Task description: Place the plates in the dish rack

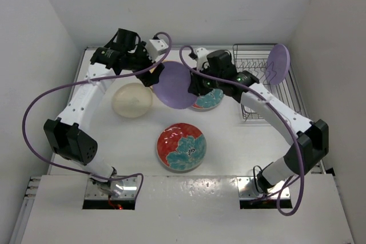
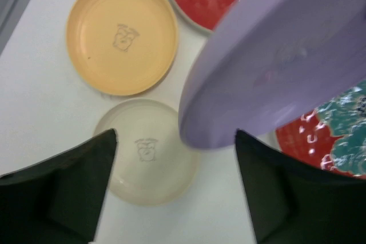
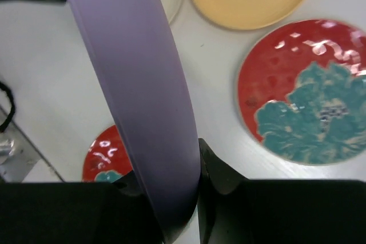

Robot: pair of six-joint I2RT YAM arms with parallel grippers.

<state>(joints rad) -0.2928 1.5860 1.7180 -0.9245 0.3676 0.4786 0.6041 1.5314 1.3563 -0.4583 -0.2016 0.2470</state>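
My right gripper swings next toward the empty wires [image 1: 261,64] beside the upright plate, which lie to its right in the top view. It will then bring the rim down and release it.
My right gripper [image 1: 195,86] is shut on the rim of a lilac plate [image 1: 174,84] and holds it tilted above the table; the rim sits between its fingers in the right wrist view [image 3: 171,198]. My left gripper [image 1: 151,76] is open at that plate's left edge, and the plate [image 2: 286,55] hangs just beyond its fingers [image 2: 274,192]. A second lilac plate [image 1: 278,64] stands upright in the dish rack [image 1: 257,112]. On the table lie a cream plate [image 1: 131,100], a red floral plate [image 1: 182,147], another red floral plate [image 1: 210,100] and an orange-yellow plate [image 2: 121,35].
White walls close in the table on the left, back and right. The rack stands at the back right corner. Purple cables loop from both arms over the table. The orange-yellow plate is hidden in the top view.
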